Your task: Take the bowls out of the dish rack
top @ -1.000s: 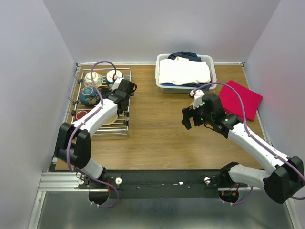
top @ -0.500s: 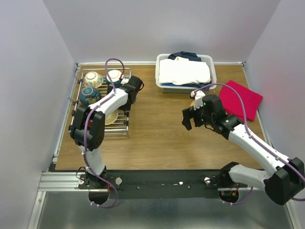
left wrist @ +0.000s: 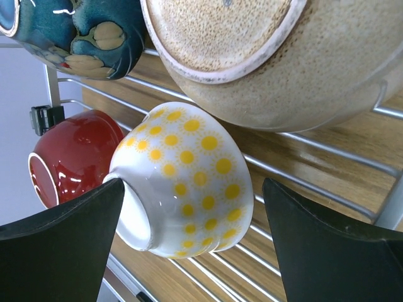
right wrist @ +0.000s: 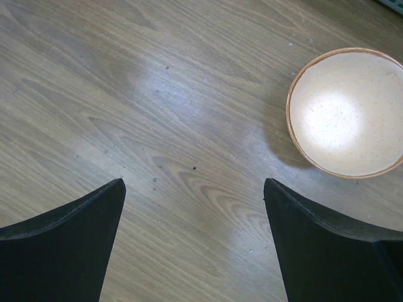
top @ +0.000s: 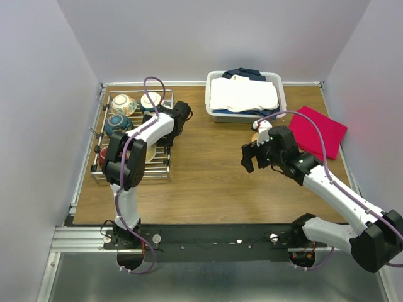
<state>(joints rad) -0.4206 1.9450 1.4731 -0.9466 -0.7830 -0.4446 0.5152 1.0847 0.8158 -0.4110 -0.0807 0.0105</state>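
Note:
The yellow-dotted white bowl (left wrist: pixel 186 192) is already between the wide fingers of my left gripper. My left gripper will close them on opposite sides of the bowl next.
The silver wire dish rack (top: pixel 162 165) stands at the left of the table. It holds a floral bowl (top: pixel 123 104), a white bowl (top: pixel 151 100), a dark blue bowl (top: pixel 116 124), a red bowl (top: pixel 104 155) and a cream bowl (top: pixel 149 153). My left gripper (top: pixel 178 116) is open at the rack's back right edge. In the left wrist view my left gripper (left wrist: pixel 193 186) has its jaws wide either side of a white bowl with yellow dots (left wrist: pixel 189 151), not touching it. My right gripper (right wrist: pixel 194 239) is open and empty over bare wood. A cream bowl (right wrist: pixel 346 113) sits on the table beside it.
In the left wrist view, a red bowl (left wrist: pixel 72 154), a dark blue bowl (left wrist: pixel 82 31) and a speckled tan bowl (left wrist: pixel 264 56) crowd the dotted one. A white laundry basket (top: pixel 247 95) stands at the back. A red cloth (top: pixel 320 131) lies at the right.
My left arm has folded upward, its elbow swinging right, and its gripper has shifted right and back along the rack. The right arm has barely moved.

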